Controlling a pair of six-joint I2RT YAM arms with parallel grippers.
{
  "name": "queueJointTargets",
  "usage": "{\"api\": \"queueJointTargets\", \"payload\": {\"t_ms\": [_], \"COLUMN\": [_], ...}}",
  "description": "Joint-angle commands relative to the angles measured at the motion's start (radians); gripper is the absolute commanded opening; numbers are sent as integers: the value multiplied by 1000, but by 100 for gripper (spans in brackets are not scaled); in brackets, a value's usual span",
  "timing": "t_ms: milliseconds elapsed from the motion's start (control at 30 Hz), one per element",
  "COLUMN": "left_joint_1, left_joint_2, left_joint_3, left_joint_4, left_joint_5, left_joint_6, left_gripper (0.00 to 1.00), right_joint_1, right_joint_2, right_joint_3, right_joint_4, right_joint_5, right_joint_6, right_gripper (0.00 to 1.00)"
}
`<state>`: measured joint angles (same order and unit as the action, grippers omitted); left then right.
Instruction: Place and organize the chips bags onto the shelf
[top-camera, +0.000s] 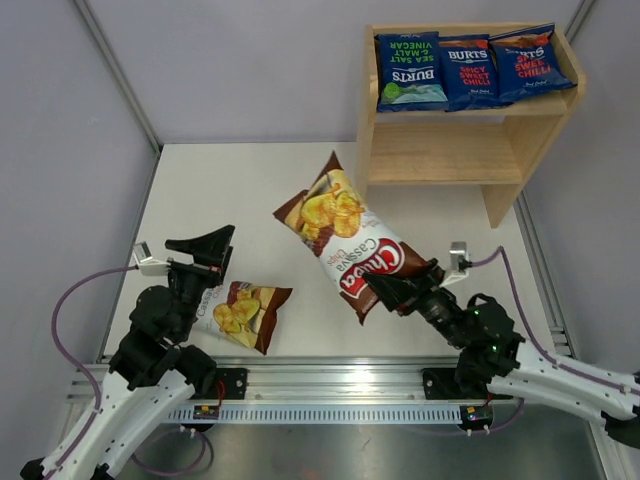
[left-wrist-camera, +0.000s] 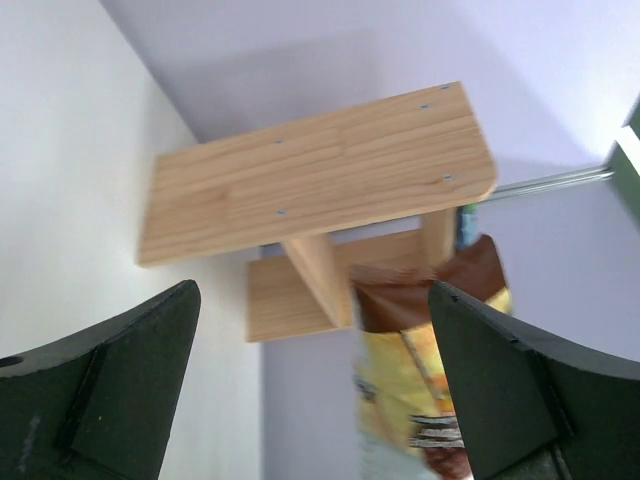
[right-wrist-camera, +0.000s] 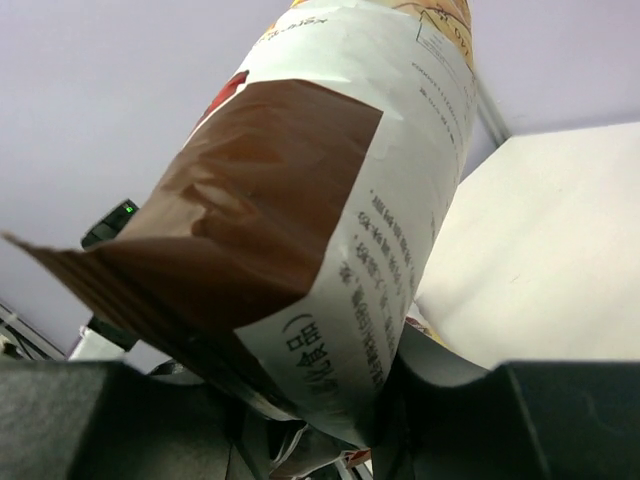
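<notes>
My right gripper will carry the bag outward, to its right in the top view, and release it there, because the lower level's wall-side end (top-camera: 486, 156) is empty.
My right gripper (top-camera: 400, 287) is shut on the lower end of a brown-and-white Chuba bag (top-camera: 345, 232) and holds it lifted above the table, slanting toward the back left. The bag fills the right wrist view (right-wrist-camera: 330, 200). A second Chuba bag (top-camera: 243, 312) lies flat on the table at the near left. My left gripper (top-camera: 208, 250) is open and empty, raised just above and left of that bag. Three dark blue Burts bags (top-camera: 470, 65) stand in a row on the top tier of the wooden shelf (top-camera: 455, 155). The left wrist view shows the shelf (left-wrist-camera: 320, 180) and the lifted bag (left-wrist-camera: 425, 370).
The shelf's lower tier (top-camera: 440, 165) holds nothing. Grey walls enclose the white table (top-camera: 220, 190) on the left, back and right. An aluminium rail (top-camera: 340, 380) runs along the near edge by the arm bases.
</notes>
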<state>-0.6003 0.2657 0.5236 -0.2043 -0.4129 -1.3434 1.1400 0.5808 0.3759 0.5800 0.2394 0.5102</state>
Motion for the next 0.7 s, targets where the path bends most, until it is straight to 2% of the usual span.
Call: {"api": "queueJointTargets", "payload": {"t_ms": [0, 67, 100, 167, 300, 400, 467, 667], "left_joint_1": [-3, -1, -1, -1, -3, -1, -1, -1], "left_joint_2": [-22, -10, 12, 47, 159, 198, 196, 225], "left_joint_3": [56, 79, 87, 113, 171, 179, 173, 185], "left_joint_4": [-130, -159, -165, -168, -191, -187, -169, -188], "left_joint_5": [-55, -41, -23, 6, 103, 140, 161, 195], "left_joint_6": [220, 298, 326, 401, 483, 516, 542, 589], "left_gripper": [99, 99, 99, 99, 99, 99, 99, 99], "right_joint_1": [-6, -5, -5, -6, -6, -6, -6, -6], "right_joint_2": [-297, -398, -470, -515, -442, -366, -363, -319], "right_joint_3": [-45, -48, -46, -23, 56, 100, 94, 139], "right_joint_4": [-220, -370, -412, -504, -624, -632, -550, -453], "right_joint_5": [155, 250, 286, 386, 555, 636, 682, 750], "right_joint_6": [39, 33, 33, 27, 25, -7, -32, -105], "right_gripper": [20, 15, 15, 17, 17, 16, 16, 18]}}
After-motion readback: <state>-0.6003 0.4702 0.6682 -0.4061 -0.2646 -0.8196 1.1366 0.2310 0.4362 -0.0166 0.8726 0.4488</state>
